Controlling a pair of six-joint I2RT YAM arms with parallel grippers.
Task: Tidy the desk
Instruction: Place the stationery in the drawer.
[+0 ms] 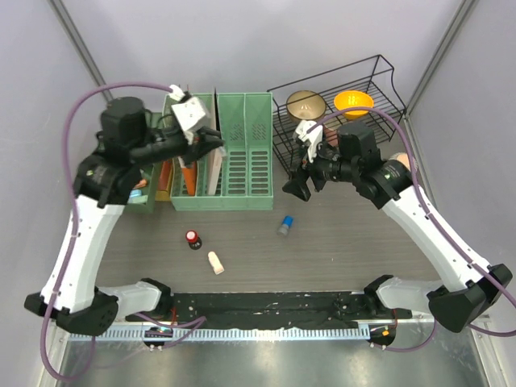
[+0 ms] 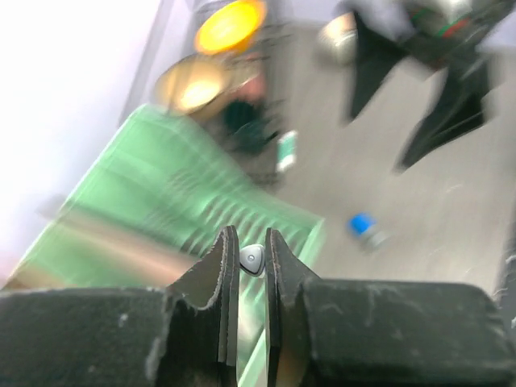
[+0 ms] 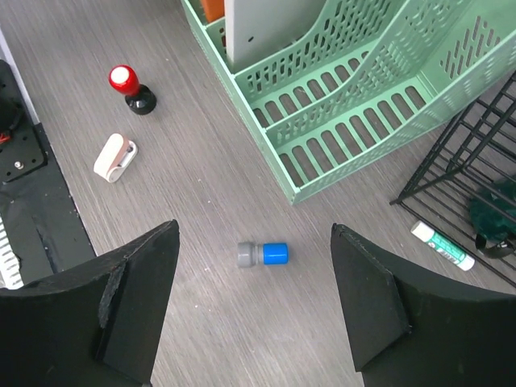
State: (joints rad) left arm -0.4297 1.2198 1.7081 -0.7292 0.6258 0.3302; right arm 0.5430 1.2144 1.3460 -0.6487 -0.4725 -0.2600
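Next, my left gripper swings from the rack [image 1: 242, 161] over the open green box [image 1: 142, 192] and releases there, as the box lies to the gripper's left in the top view.
The desk [image 1: 339, 250] is a dark wood-grain tabletop. My left gripper [image 1: 216, 143] hangs over the green file rack [image 1: 242, 161]. In the left wrist view its jaws [image 2: 250, 232] are nearly closed on the small grey three-sided end of a slim pen-like thing [image 2: 252, 260]; the rest of that thing is hidden. My right gripper [image 1: 300, 187] is open and empty. In the right wrist view [image 3: 255, 227] it hovers over a small blue-and-grey capped cylinder [image 3: 263, 254] lying on the desk [image 3: 201, 322], also seen from above [image 1: 285, 225].
A red-topped stamp [image 1: 193, 239] and a small white piece [image 1: 215, 263] lie near the front. A black wire basket [image 1: 379, 81] at the back right holds a tan bowl [image 1: 306, 103] and an orange bowl [image 1: 353, 101], and a white-green stick [image 3: 441, 245] lies on the desk beside it. The rack holds orange and white items.
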